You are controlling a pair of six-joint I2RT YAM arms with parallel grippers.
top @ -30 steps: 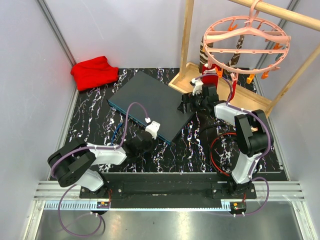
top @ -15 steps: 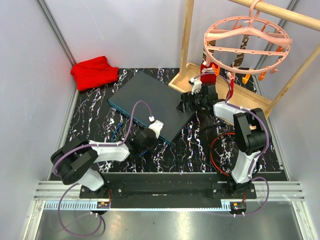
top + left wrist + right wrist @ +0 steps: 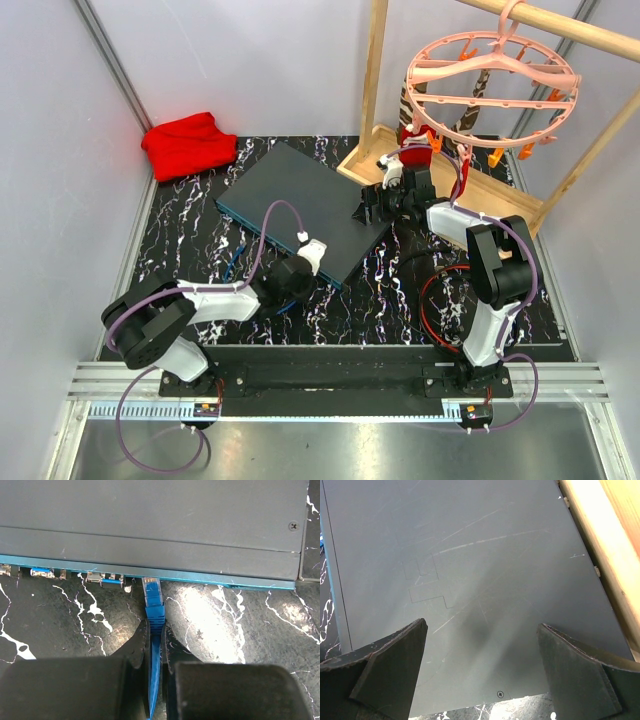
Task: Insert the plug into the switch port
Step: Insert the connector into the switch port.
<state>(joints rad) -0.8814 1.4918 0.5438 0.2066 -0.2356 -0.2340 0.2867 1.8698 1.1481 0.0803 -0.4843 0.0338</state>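
The plug's clear body still shows outside, so my left gripper will next push the plug outward into the socket's opening [image 3: 150, 579], which is outward of the gripper's fingers, then let go.
The switch [image 3: 300, 205] is a flat dark grey box lying aslant on the black marbled table; its teal front edge [image 3: 210, 581] carries a row of small sockets. The plug [image 3: 152, 590], clear with a blue boot, points at that edge, and its tip touches a socket mouth while most of its body stays outside. My left gripper [image 3: 155, 630] [image 3: 290, 280] is shut on the plug's blue cable just behind the boot. My right gripper [image 3: 482, 630] [image 3: 372, 210] hangs open over the switch's [image 3: 470, 555] far corner, nothing between its fingers [image 3: 395, 665].
A wooden tray [image 3: 600, 535] borders the switch's right side, part of a wooden rack [image 3: 450, 180] with a pink round peg hanger [image 3: 490, 80] above. A red cloth [image 3: 188, 143] lies at the back left. A red cable loop [image 3: 440, 300] lies by the right arm. Blue parts show in the empty sockets further left.
My left gripper has carried the plug forward and to the right, up to the switch's front edge, then held still. The pink hanger sways slightly. The right arm has barely shifted.
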